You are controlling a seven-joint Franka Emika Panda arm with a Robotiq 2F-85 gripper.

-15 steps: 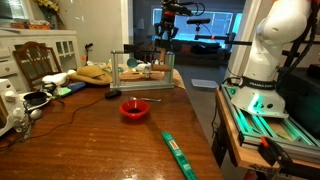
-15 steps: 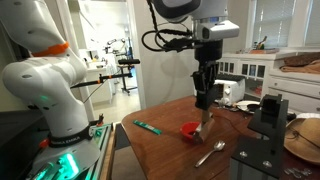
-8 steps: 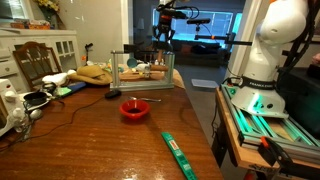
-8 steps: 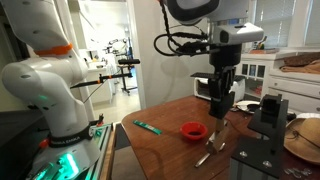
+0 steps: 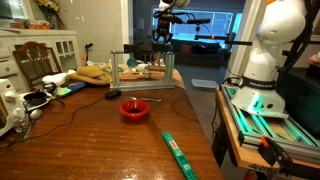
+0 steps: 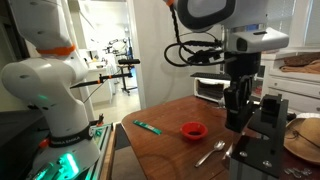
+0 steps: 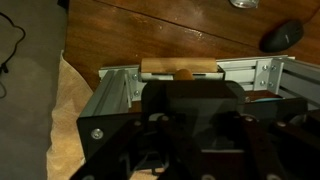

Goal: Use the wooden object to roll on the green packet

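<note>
The wooden object is only at the metal frame's near bar. My gripper will next move outward over the frame's dark bolted panels and release the object there.
The green packet (image 5: 178,152) lies flat near the table's front corner, and it also shows as a narrow strip (image 6: 147,127) by the table edge. My gripper (image 5: 165,38) hangs high over the far end of the table, well away from the packet. In an exterior view the gripper (image 6: 236,122) stands past the red bowl (image 6: 194,130). In the wrist view the gripper (image 7: 190,85) is dark and shut, and the tan wooden object (image 7: 165,68) lies crosswise at its fingertips, above a metal frame (image 7: 115,85).
The red bowl (image 5: 135,108) sits mid-table. The metal frame (image 5: 120,72) stands at the far end with small items inside. A spoon (image 6: 210,153) lies near the bowl. A black rounded object (image 7: 281,36) rests beyond the frame. Clutter and cables fill one side (image 5: 30,100).
The arm has swung sideways, carrying the gripper a short way over the metal frame. The bowl, spoon and green packet have not moved.
</note>
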